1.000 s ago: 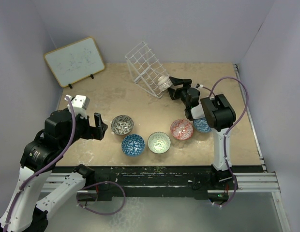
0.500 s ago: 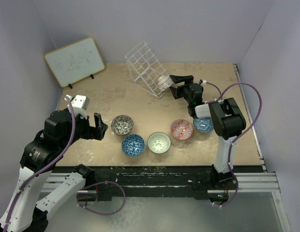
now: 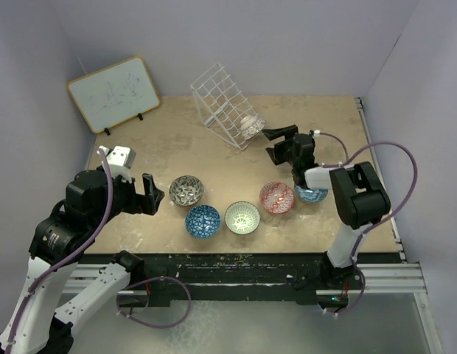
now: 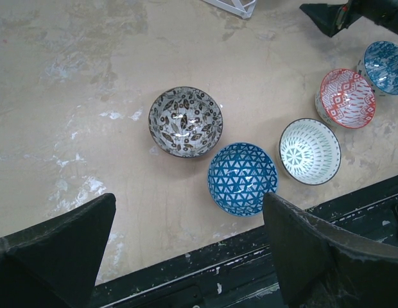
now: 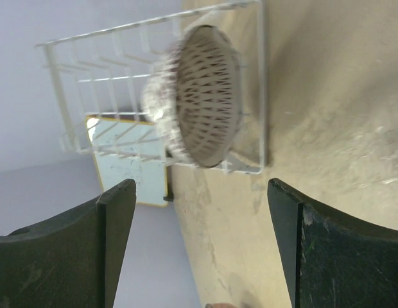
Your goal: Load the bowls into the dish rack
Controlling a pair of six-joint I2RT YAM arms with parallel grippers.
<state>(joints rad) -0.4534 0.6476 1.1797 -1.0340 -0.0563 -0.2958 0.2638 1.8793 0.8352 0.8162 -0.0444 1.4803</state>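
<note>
The robot's right gripper needs to move back, tip downward and go down to the light blue bowl's rim (image 3: 296, 191) by the red-pink bowl, since that is below and back from the empty gripper.
The white wire dish rack (image 3: 220, 103) stands tilted at the back. A grey-silver bowl (image 3: 250, 125) rests on edge in its lower right corner and also shows in the right wrist view (image 5: 202, 96) inside the rack (image 5: 260, 83). My right gripper (image 3: 277, 144) is open and empty, just right of that bowl and apart from it. On the table lie a grey floral bowl (image 3: 186, 190), dark blue bowl (image 3: 203, 221), pale green-white bowl (image 3: 242, 217), red-pink bowl (image 3: 277, 197) and light blue bowl (image 3: 312, 193). My left gripper (image 3: 149, 193) is open and empty, left of the floral bowl (image 4: 185, 121).
A wood-framed whiteboard (image 3: 113, 94) leans at the back left. The black front edge of the table (image 4: 205, 269) runs just below the dark blue bowl (image 4: 242, 178). Purple walls close in on both sides and the back.
My right gripper has drawn back from the rack to the right, open, with the grey-silver bowl left in the rack. Its elbow swung right. The left arm has not moved.
</note>
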